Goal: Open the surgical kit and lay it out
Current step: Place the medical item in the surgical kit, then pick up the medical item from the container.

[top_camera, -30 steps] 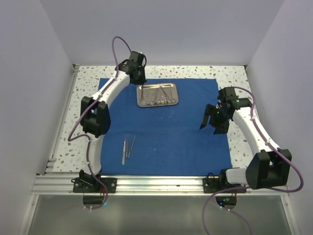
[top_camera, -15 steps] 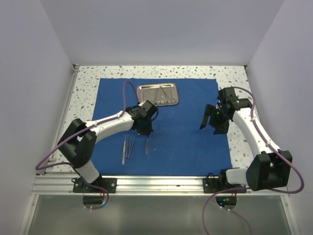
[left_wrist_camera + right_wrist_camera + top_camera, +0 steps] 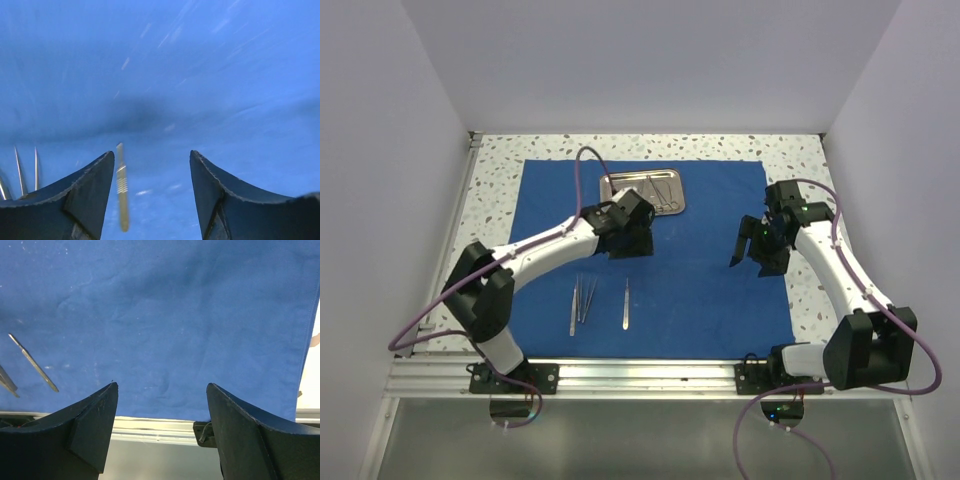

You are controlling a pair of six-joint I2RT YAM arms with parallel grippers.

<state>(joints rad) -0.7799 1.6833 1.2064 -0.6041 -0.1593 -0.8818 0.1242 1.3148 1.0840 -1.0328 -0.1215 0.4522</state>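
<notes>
My open left gripper will next move outward and to the left in the top view, then down into the tray's far corner (image 3: 616, 181), because instruments lie inside it.
The surgical kit's royal-blue cloth (image 3: 690, 290) lies spread flat on the table. Its small steel tray (image 3: 642, 193) sits at the cloth's far middle with several slim instruments in it. A scalpel handle (image 3: 626, 302) rests on the near left of the cloth, beside a few tweezers (image 3: 582, 298). My left gripper (image 3: 636, 246) hovers open between tray and handle, holding nothing. In the blurred left wrist view the handle (image 3: 121, 187) lies on the cloth just inside the left finger (image 3: 85, 195) of that gripper (image 3: 151, 152). My right gripper (image 3: 748, 255) hangs open and empty over the cloth's right side.
The right wrist view has the open gripper (image 3: 162, 384) over the cloth's near hem, with the metal front rail (image 3: 150, 425) below it and the scalpel handle (image 3: 34, 363) at left. Speckled tabletop (image 3: 495, 165) borders the cloth. White walls enclose the table on three sides.
The left arm swung from the tray to the near left of the cloth with a scalpel handle, opened, left it beside the tweezers, and has drawn back toward the tray. The right arm has not moved.
</notes>
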